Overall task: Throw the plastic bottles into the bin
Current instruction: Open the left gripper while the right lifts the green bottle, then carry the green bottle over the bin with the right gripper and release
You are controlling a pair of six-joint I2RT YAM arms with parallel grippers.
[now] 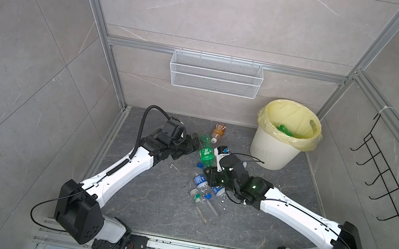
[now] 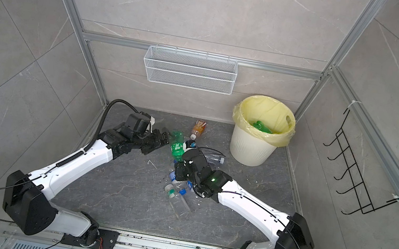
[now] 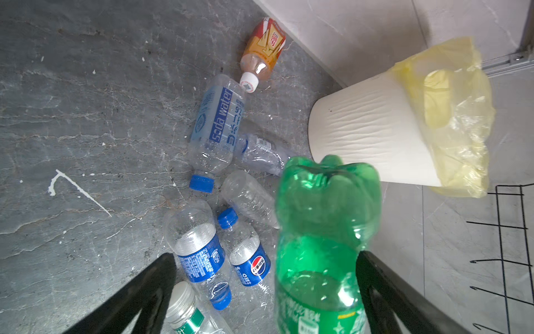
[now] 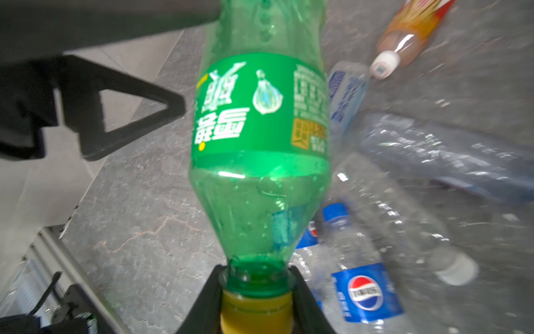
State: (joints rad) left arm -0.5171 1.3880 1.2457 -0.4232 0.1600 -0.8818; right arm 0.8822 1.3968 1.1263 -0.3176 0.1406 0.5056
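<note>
The robot's right gripper should swing up and outward next over the bin's opening (image 1: 290,120) to release the yellow cap, because the bin's rim stands well above the floor.
A green bottle (image 4: 260,130) with a yellow cap is held by its neck in my right gripper (image 4: 256,277), which is shut on it. In both top views it hangs over the pile of plastic bottles (image 1: 206,152) (image 2: 176,147). My left gripper (image 3: 265,256) stands open around the bottle's base end (image 3: 323,231), one finger close beside it and the other well apart. Loose on the floor are an orange-labelled bottle (image 1: 218,131), a soda water bottle (image 3: 216,127), a Pepsi bottle (image 3: 251,260) and several clear ones (image 1: 206,206). The bin (image 1: 270,154) stands at the back right with another green bottle (image 1: 284,130) inside.
A white wire mesh basket (image 1: 215,78) hangs on the back wall. A black wire rack (image 1: 387,186) hangs on the right wall. Aluminium frame posts (image 1: 115,74) edge the dark stone floor (image 1: 140,203).
</note>
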